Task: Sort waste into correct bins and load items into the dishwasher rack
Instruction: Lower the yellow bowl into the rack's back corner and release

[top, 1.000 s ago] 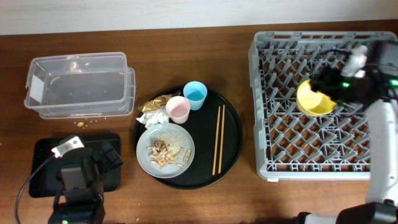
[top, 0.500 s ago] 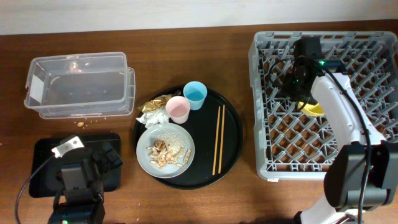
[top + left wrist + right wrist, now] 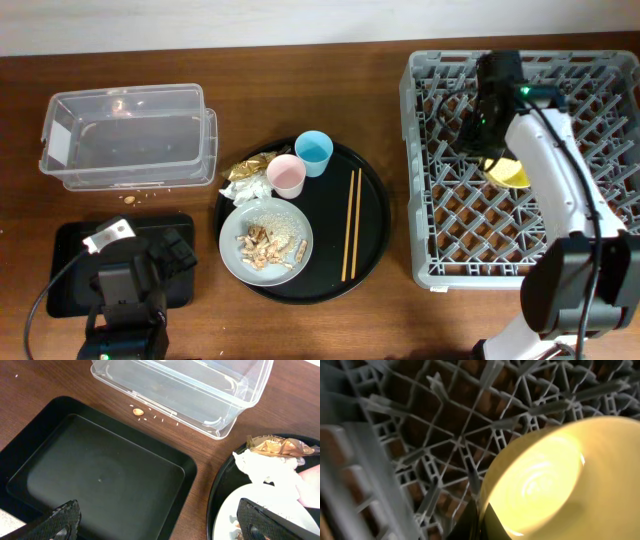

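Observation:
My right gripper raises the yellow bowl [image 3: 508, 173] next, tilts sideways to turn the bowl's opening down, then lowers it onto the rack's wires, since it opens upward over the rack.
My right gripper [image 3: 481, 522] is shut on the rim of the yellow bowl [image 3: 555, 475], one dark finger on each side. The bowl [image 3: 508, 173] lies in the grey dishwasher rack [image 3: 520, 250], mostly hidden under the arm. My left gripper [image 3: 167, 525] hangs open over the small black tray [image 3: 100, 475], holding nothing. The clear tub [image 3: 125, 135] stands behind it. On the round black tray [image 3: 372, 205] are the pink cup [image 3: 286, 175], blue cup [image 3: 313, 152], chopsticks [image 3: 351, 224], tissue [image 3: 250, 188], gold wrapper [image 3: 250, 163] and the grey plate [image 3: 292, 228] with food scraps.
A few crumbs [image 3: 137, 411] lie on the wood between the tub and the small black tray. The rack's upright pegs [image 3: 445, 420] crowd closely round the bowl. Bare wooden table [image 3: 395, 300] separates the round tray from the rack.
My right arm came down over the rack's upper middle, its jaws already closed on the yellow bowl's rim. The left arm has not moved.

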You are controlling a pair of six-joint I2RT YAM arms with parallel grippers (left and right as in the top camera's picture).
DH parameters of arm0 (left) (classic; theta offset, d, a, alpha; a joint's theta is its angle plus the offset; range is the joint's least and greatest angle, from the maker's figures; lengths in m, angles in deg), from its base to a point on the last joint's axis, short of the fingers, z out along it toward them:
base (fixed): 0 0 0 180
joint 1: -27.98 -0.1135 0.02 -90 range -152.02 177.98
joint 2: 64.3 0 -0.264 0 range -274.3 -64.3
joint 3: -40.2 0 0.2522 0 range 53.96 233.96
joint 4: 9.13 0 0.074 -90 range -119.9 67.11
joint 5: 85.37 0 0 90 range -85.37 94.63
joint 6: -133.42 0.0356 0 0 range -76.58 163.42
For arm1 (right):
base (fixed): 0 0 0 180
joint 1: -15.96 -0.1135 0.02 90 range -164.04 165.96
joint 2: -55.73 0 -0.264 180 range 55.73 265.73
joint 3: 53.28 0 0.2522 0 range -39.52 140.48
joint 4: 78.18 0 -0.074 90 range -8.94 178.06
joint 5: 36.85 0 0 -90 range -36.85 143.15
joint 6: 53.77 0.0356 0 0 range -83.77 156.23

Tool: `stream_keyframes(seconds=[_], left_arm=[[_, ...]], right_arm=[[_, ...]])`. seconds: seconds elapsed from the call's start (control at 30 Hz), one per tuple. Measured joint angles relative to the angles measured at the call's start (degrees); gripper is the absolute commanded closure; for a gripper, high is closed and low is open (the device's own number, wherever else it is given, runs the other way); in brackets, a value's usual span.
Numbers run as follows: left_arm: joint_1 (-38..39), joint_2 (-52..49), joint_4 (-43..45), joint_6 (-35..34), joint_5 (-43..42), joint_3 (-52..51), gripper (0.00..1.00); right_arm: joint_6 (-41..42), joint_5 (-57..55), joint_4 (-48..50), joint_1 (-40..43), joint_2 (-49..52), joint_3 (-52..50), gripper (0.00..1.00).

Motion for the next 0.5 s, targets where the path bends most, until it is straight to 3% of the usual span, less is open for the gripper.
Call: stream_keyframes(seconds=[0.23, 0.5], left_arm=[[0.0, 0.0, 0.0, 0.0, 0.0, 0.0, 0.01], [0.0, 0.0, 0.0, 0.0, 0.0, 0.0, 0.01]], right_arm=[[-0.9, 8.9, -5.1, 4.5, 0.0, 12.5, 0.96], [-12.1, 44.6, -6.7, 29.3, 0.0, 13.1, 0.96]])
